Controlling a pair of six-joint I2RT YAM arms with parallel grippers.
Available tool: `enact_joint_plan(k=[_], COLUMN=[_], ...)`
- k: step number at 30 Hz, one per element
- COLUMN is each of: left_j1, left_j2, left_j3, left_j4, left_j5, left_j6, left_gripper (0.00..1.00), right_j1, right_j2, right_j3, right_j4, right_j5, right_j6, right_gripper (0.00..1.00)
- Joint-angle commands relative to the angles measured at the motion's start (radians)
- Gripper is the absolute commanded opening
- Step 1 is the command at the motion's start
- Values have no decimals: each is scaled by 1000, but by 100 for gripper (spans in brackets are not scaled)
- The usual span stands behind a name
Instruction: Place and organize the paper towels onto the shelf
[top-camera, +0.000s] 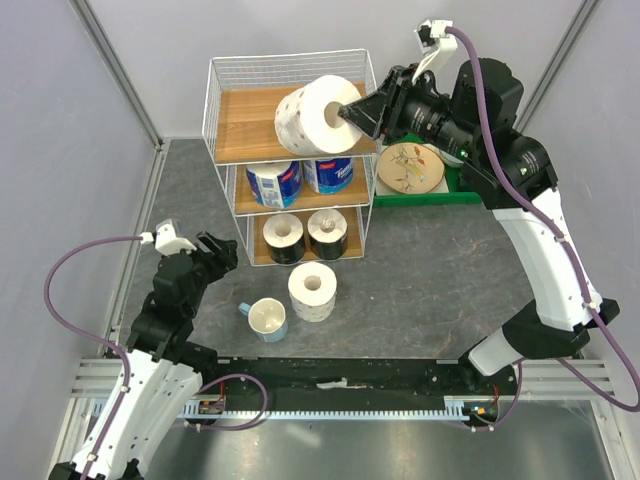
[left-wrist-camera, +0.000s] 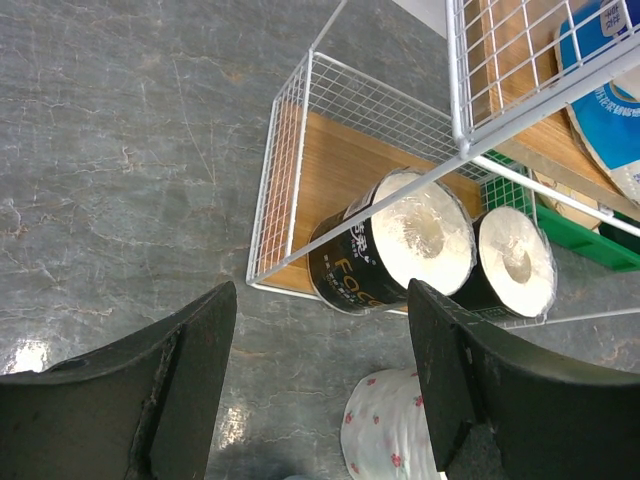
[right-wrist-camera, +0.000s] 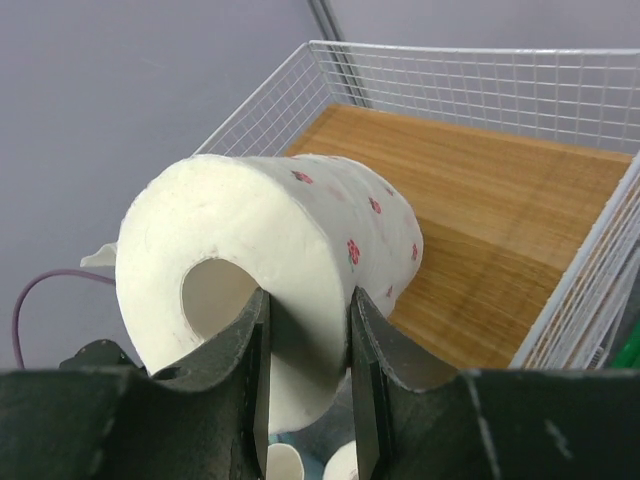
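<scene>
I should move my right gripper toward the mesh side by the green tray next, over that end of the shelf's top board, to leave room for the other speckled roll.
My right gripper (top-camera: 352, 114) is shut on a large speckled paper towel roll (top-camera: 318, 116), one finger in its core and one on its outer wall. It holds the roll tilted over the top board of the shelf (top-camera: 245, 125). The right wrist view shows this roll (right-wrist-camera: 300, 220) above the wooden board (right-wrist-camera: 500, 200). Two blue-wrapped rolls (top-camera: 275, 183) fill the middle tier and two dark-wrapped rolls (top-camera: 284, 238) the bottom tier. Another speckled roll (top-camera: 312, 291) stands on the table before the shelf. My left gripper (top-camera: 215, 250) hangs open to the left, empty, with the dark rolls (left-wrist-camera: 400, 250) ahead of it.
A pale cup with a blue handle (top-camera: 266, 319) sits left of the floor roll. A green tray (top-camera: 455, 185) with a patterned plate (top-camera: 412, 167) lies right of the shelf, under my right arm. Grey walls close in both sides.
</scene>
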Motion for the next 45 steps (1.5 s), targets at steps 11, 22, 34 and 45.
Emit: enact_joint_plan(k=[11,22,34,45], left_j1=[4,5,4,4], left_j2=[-30,-33,-33,-36], left_j3=[23,18,15,7], left_j4=[-13,-17,-17,-16], left_j5=[8,9,13,6], left_j6=[-22,-24,-28,-27], left_gripper=[76,76,76,76], right_j1=[-2,-2,-2,-3], right_j2=[-10,-15,-30,-9], right_j3=[78,61,61,81], right_j4=[91,40,20,19], right_j5=[223,261,275,285], right_j6=[-48,-70,-87,-91], right_gripper=[23,23,26,43])
